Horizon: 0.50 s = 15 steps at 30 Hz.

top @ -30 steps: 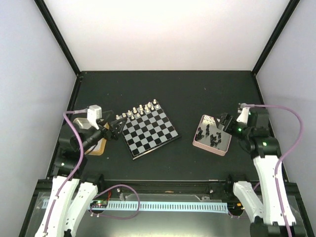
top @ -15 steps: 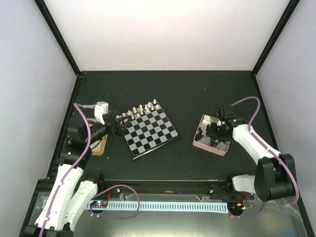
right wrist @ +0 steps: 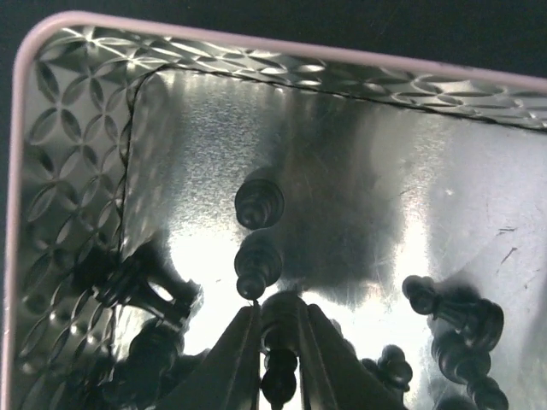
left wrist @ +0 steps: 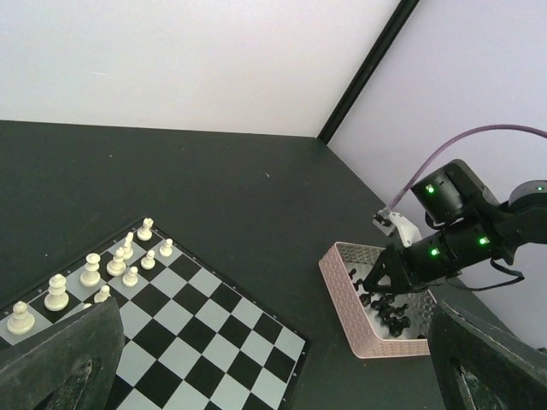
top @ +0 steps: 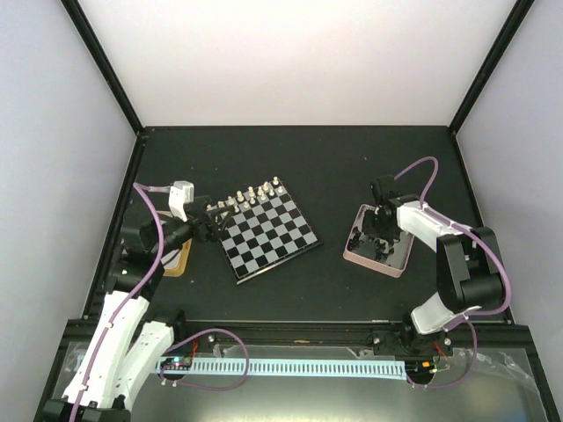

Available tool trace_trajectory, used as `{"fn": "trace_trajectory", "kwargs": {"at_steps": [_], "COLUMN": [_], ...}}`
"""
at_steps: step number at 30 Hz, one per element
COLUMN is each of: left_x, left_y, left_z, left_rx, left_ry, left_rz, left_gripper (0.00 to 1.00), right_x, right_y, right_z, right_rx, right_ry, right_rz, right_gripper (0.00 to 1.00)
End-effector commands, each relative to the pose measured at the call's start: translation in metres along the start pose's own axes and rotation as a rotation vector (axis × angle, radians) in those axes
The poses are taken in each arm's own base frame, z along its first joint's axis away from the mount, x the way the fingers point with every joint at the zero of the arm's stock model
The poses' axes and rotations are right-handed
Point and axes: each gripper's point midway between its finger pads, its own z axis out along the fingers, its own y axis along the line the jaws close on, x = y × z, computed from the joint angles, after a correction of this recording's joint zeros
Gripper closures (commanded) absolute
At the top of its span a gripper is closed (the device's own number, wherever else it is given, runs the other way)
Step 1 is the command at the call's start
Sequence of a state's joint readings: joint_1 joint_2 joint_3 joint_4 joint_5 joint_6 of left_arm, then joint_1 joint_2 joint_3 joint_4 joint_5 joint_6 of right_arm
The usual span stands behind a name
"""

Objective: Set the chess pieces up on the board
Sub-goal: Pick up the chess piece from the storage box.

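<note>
My right gripper should go up, carry the black piece to the left in the top view and set it down on the board's near row, because that row is empty.
The board [top: 268, 233] lies left of centre, with several white chess pieces [top: 248, 197] standing along its far-left edge. Black chess pieces [top: 369, 239] lie in the pink-rimmed tray [top: 369, 261]. My right gripper [top: 380, 230] reaches down into that tray. In the right wrist view its fingers [right wrist: 235, 350] press on both sides of one black piece [right wrist: 280, 342], with two more black pieces [right wrist: 259, 203] lying just beyond the tips. My left gripper [top: 204, 227] hovers wide open at the board's left corner with nothing in it; from the left wrist the board [left wrist: 197, 333] and the white pieces [left wrist: 120, 265] show.
A tan-rimmed tray [top: 176, 261] lies under the left arm, left of the board. From the left wrist the pink tray [left wrist: 342, 282] and the right arm [left wrist: 453, 239] above it show. Black frame posts stand at the table's back corners.
The right arm swung in over the pink tray and lowered, and its jaws closed from wide open onto a black piece. The left arm shifted slightly toward the board, then held still.
</note>
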<state>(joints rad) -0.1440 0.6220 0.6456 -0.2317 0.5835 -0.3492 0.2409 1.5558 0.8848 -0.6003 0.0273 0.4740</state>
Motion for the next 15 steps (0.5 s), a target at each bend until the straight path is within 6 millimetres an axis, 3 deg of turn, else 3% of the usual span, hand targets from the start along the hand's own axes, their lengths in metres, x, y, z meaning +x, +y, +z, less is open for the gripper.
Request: {"fn": "trace_trajectory", "kwargs": {"at_steps": [1,6,9,15], "left_x": [-0.004,-0.004,-0.005,-0.005], "left_y": [0.002,0.002,0.002,0.004], "left_z": [-0.001,-0.002,-0.003,-0.004], "left_rx": [-0.012,-0.017,-0.02,-0.032], "left_ry": [-0.02,-0.023,-0.026,-0.032], "left_rz": [0.033,0.035,0.037,0.039], "left_gripper": [0.01,0.01,0.01,0.01], "right_x": [-0.015,-0.013,-0.015,-0.015], "right_y": [0.001,0.003,0.01,0.056], "right_z": [0.001,-0.013,-0.035,-0.078], "right_rx": [0.033,0.037,0.008,-0.155], "right_ry": [-0.041,-0.054,-0.086,-0.121], "right_rz": [-0.027,-0.041,-0.047,-0.105], "right_gripper": [0.9,0.98,0.99,0.99]}}
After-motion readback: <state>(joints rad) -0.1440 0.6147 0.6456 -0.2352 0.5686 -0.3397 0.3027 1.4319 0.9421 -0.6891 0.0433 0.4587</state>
